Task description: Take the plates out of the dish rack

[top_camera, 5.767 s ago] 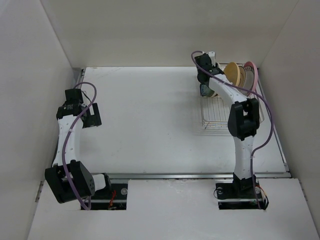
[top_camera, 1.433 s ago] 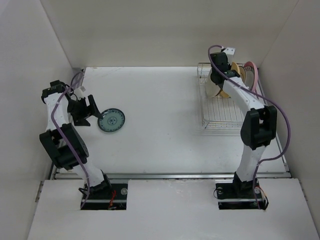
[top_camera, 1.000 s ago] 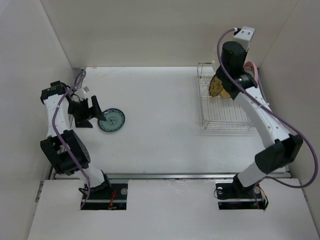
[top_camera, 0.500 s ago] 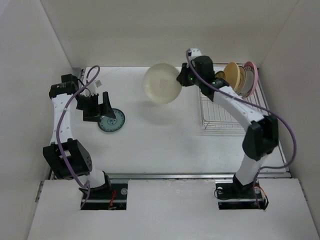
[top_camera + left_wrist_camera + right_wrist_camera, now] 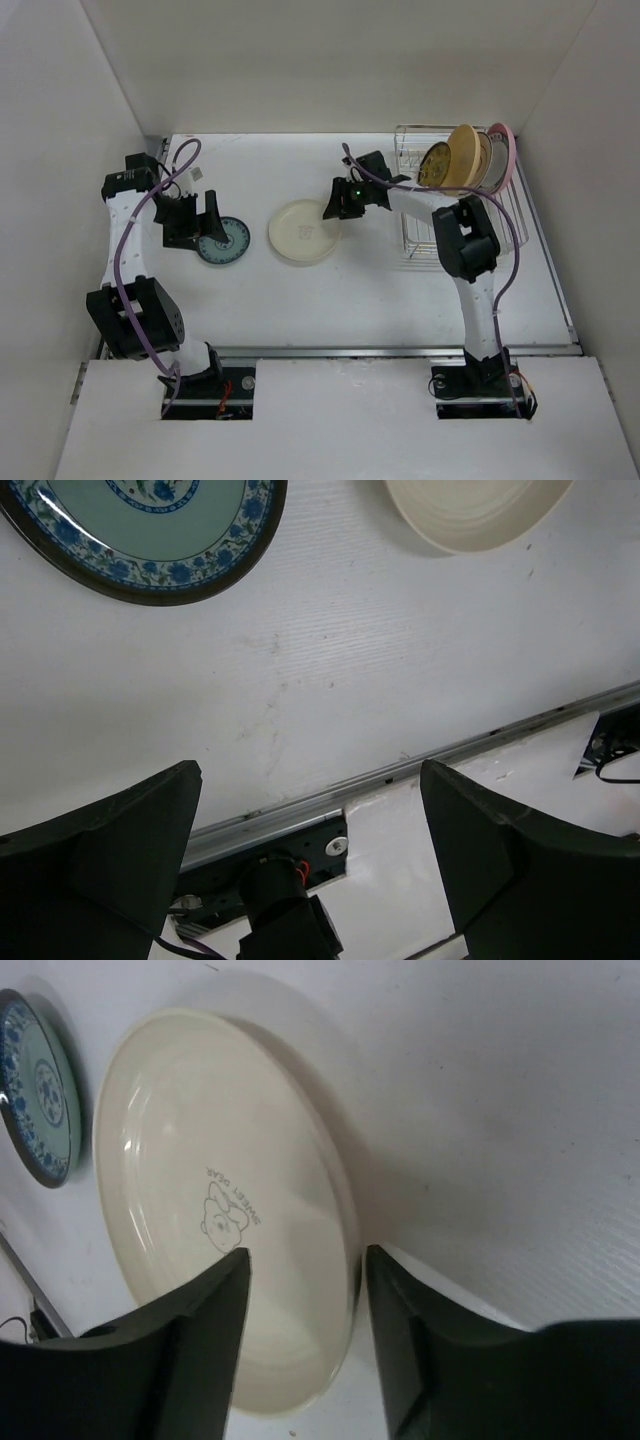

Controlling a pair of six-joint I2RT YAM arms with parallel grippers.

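The cream plate [image 5: 303, 232] already lies flat on the table, so the robot's right gripper will rise, cross to the rack and go down onto the yellow-and-black plate's rim.
The cream plate [image 5: 303, 232] lies flat on the table, face up; in the right wrist view this cream plate [image 5: 220, 1220] shows a small bear print. My right gripper [image 5: 333, 209] [image 5: 305, 1255] is open, one finger over the plate's inside and one outside its right rim. The small blue patterned plate [image 5: 222, 241] [image 5: 150, 530] lies flat to the left. My left gripper [image 5: 192, 222] [image 5: 308, 770] hangs open and empty beside it. The dish rack [image 5: 440, 228] at the back right holds a yellow-and-black plate [image 5: 435, 163], a tan plate [image 5: 463, 150] and a pink plate [image 5: 505, 140] upright.
White walls enclose the table on the left, back and right. A metal rail [image 5: 340, 351] runs along the near edge, with both arm bases behind it. The cream plate's edge [image 5: 470, 510] shows at the top of the left wrist view.
My right arm has brought the cream plate down from mid-air onto the table, and its jaws have opened off the rim. The left gripper has stayed by the blue plate.
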